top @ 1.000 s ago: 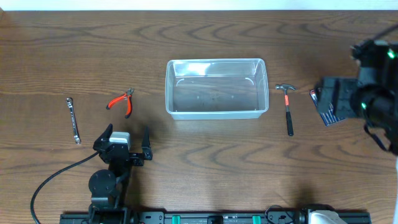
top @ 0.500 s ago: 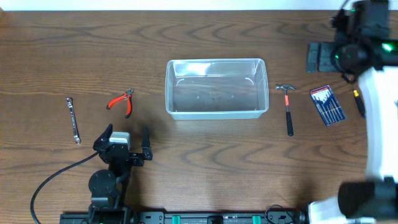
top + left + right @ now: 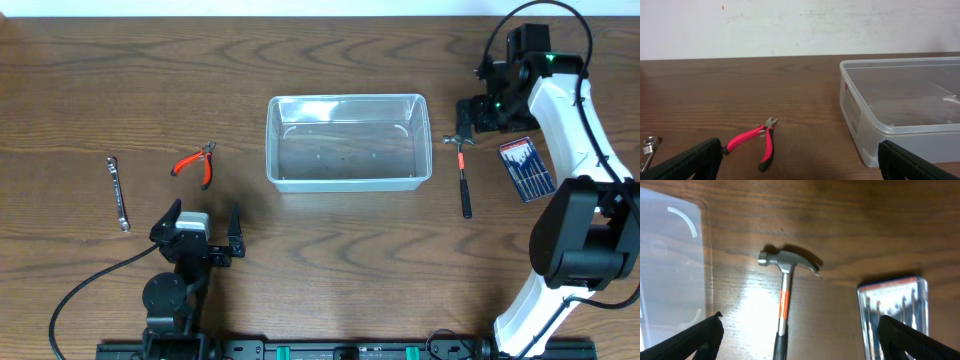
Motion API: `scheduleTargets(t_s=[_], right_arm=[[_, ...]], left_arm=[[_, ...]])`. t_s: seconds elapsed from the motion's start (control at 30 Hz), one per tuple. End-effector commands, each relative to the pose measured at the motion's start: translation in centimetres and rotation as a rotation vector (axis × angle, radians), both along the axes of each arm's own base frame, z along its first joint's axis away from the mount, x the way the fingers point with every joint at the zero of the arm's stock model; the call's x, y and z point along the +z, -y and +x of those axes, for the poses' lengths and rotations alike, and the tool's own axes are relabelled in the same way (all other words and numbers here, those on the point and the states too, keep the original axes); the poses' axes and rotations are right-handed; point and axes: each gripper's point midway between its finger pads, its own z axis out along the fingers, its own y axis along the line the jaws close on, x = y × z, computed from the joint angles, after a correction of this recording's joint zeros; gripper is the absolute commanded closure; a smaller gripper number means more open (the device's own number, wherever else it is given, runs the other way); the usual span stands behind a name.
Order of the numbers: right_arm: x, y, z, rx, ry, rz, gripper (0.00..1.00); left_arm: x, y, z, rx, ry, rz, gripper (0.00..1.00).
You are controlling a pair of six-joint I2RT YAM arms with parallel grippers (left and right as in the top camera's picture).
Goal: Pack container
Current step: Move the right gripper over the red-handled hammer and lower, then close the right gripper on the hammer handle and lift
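Note:
My right gripper comes down onto the hammer's orange band (image 3: 461, 159) (image 3: 784, 304) and closes next, since the small hammer's slim handle runs between my open fingers.
The clear plastic container (image 3: 348, 141) sits empty at the table's middle; it also shows in the left wrist view (image 3: 905, 105) and at the left edge of the right wrist view (image 3: 670, 270). A small hammer (image 3: 463, 170) with an orange band lies right of it (image 3: 785, 287). A screwdriver set pack (image 3: 526, 168) lies further right (image 3: 895, 307). Red pliers (image 3: 196, 163) (image 3: 757, 142) and a wrench (image 3: 119, 192) (image 3: 647, 150) lie left. My right gripper (image 3: 482, 112) (image 3: 797, 340) is open above the hammer. My left gripper (image 3: 205, 232) (image 3: 800, 165) is open and empty, near the front.
A black cable (image 3: 85, 290) curves from the left arm's base along the front left of the wooden table. The right arm (image 3: 570, 150) arches over the table's right side. A white wall (image 3: 790, 25) stands beyond the far edge.
The right arm has swung from the far right edge up and then leftward, its gripper now over the hammer's head, uncovering the screwdriver pack. The left arm has not moved.

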Motion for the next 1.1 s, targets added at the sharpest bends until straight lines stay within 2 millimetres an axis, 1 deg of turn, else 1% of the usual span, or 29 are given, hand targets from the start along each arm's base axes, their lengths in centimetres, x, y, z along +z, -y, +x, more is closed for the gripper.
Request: scheduleTargets(t_s=[0.0,0.2,0.4,0.53,0.67,0.83,1.07], right_arm=[[-1.4,-0.3,-0.7,0.082,-0.008,0.017,0.01],[-4.9,-0.2,-2.0,0.079,-0.038,0.008,0.01],[-6.7,-0.2,-2.8,0.090,-0.049,0.003,0.01],[-7.5,-0.1,-2.8,0.087,-0.034,0.002,0.01],[-8.2,0.4,-2.9,0.040,-0.028,-0.021,0.03],[-8.3,1.1,-2.8,-0.015,-0.023,-0.056,0.05],[-8.5,0.9,-2.7,-0.019,-0.018,-0.046,0.05]], left_arm=[[-1.0,0.2,-0.1,-0.011,-0.027,-0.015,0.02],[-1.0,0.2,-0.1,-0.011,-0.027,-0.015,0.02],[-1.0,0.2,-0.1,-0.011,-0.027,-0.015,0.02],[-1.0,0.2,-0.1,-0.011,-0.027,-0.015,0.02],[-1.0,0.2,-0.1,-0.011,-0.027,-0.015,0.02],[-1.0,0.2,-0.1,-0.011,-0.027,-0.015,0.02],[-1.0,0.2,-0.1,-0.011,-0.027,-0.015,0.02]])
